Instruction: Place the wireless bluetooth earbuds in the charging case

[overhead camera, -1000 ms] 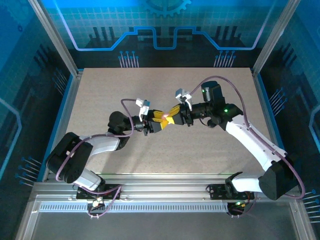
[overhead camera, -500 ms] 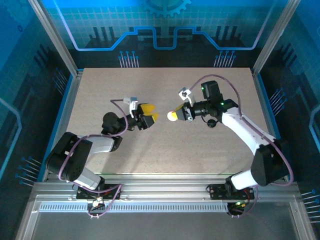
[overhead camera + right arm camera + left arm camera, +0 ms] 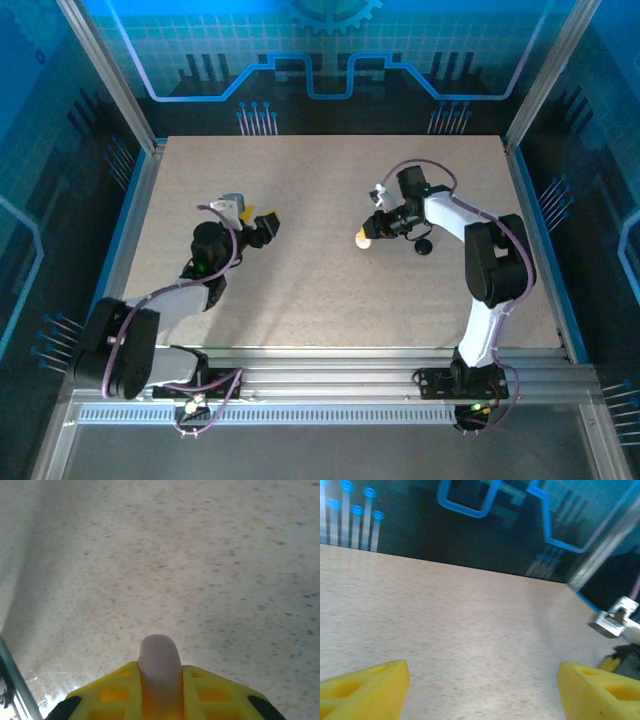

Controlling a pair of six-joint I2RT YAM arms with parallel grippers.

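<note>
My right gripper lowers the case (image 3: 363,240) next, drawing slightly toward the black disc, and releases it on the bare tabletop there, since that spot is empty.
The charging case (image 3: 159,662) is a pale pink puck held with its round face up, pinched between the yellow fingers of my right gripper (image 3: 159,692), which is shut on it. From above, the case (image 3: 363,240) is just over the table, right of centre, at the tip of the right gripper (image 3: 367,236). My left gripper (image 3: 262,222) is at the left of the table, open. Its yellow fingers (image 3: 365,690) stand wide apart with only bare table between them. The earbuds are out of view.
A small black round disc (image 3: 424,246) lies on the table just right of the right gripper. The speckled beige table (image 3: 310,300) is ringed by a metal frame and blue walls. Part of the right arm's white fitting (image 3: 616,622) appears at the left wrist view's right edge.
The two grippers, which met at the centre over the case, have drawn apart. The left one opened and pulled back left; the right one carried the case right and lower.
</note>
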